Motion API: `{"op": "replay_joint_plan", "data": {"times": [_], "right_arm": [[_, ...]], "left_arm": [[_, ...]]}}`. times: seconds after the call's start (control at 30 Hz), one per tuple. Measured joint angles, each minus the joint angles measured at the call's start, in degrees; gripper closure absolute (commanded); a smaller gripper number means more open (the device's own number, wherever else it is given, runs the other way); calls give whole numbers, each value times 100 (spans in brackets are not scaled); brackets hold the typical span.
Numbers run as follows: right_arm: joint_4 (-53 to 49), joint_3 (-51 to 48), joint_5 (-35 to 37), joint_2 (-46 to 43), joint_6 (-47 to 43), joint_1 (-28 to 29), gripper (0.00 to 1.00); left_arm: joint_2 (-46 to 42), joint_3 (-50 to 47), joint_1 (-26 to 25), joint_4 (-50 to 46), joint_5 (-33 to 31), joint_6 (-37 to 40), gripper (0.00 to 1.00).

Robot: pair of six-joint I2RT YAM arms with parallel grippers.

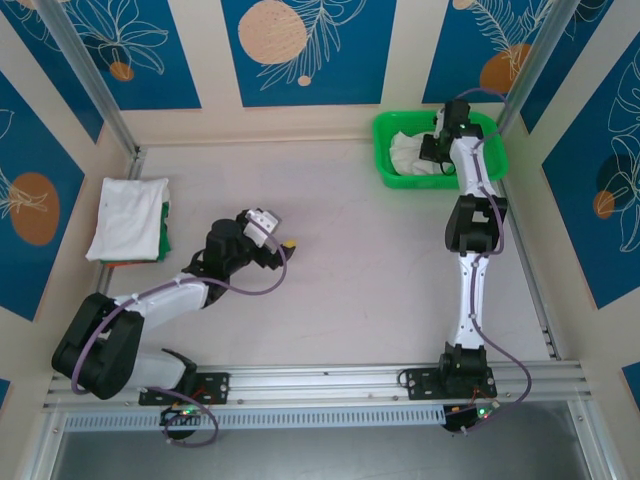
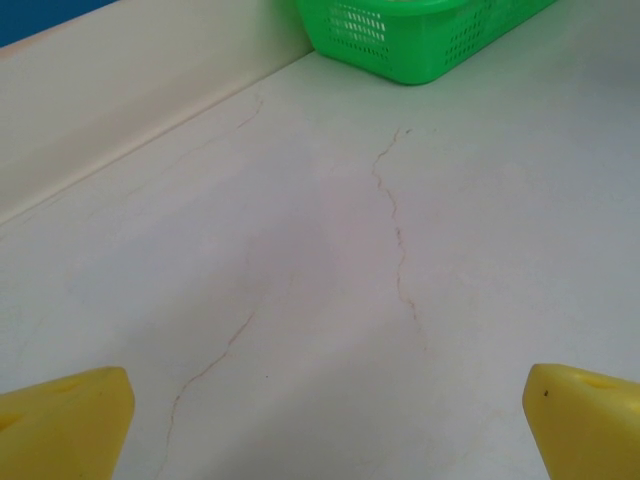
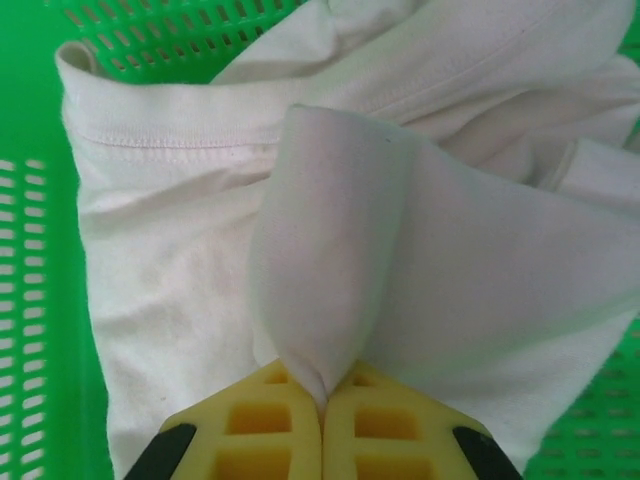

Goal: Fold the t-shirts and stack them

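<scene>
The t-shirt goes with my right gripper up from the green basket (image 1: 385, 150) next, then down over the bare table middle for release, since that space is clear for folding.
A crumpled white t-shirt (image 1: 410, 152) lies in the green basket (image 1: 385, 150) at the back right. My right gripper (image 3: 322, 392) is shut on a raised fold of this t-shirt (image 3: 330, 250), pinched between its yellow fingers (image 3: 260, 420); from above, the right gripper (image 1: 437, 143) sits over the basket. A folded white t-shirt (image 1: 128, 217) rests at the left of the table. My left gripper (image 1: 278, 244) hovers over the bare table middle, open, its yellow fingertips (image 2: 65, 420) wide apart with nothing between them.
The green basket (image 2: 420, 40) stands in the far right corner against the wall. A green and orange item (image 1: 163, 228) peeks out beside and under the folded shirt. Metal frame posts (image 1: 90, 75) rise at the back corners. A rail (image 1: 320, 380) runs along the near edge.
</scene>
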Motion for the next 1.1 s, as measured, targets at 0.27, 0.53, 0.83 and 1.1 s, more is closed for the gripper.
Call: {"op": "replay_joint_plan", "data": {"times": [0.27,0.53,0.83,1.1], "right_arm": [[236,-560,-136,-1360,44,203,100],[629,-168,-695,-2728,68,612,100],[726,136,-1812,-3526,79,1167,100],[1032,-1495,-2647,-4286,136,1843,100]], "left_arm": [[-33,0,-33,13,-13,7,0],[-278,-105,-44,83,-66,-13,0],[-555,-380,-46,181,-319,-98,0],[-1416,-763,-20,-35,-1351,-11,0]]}}
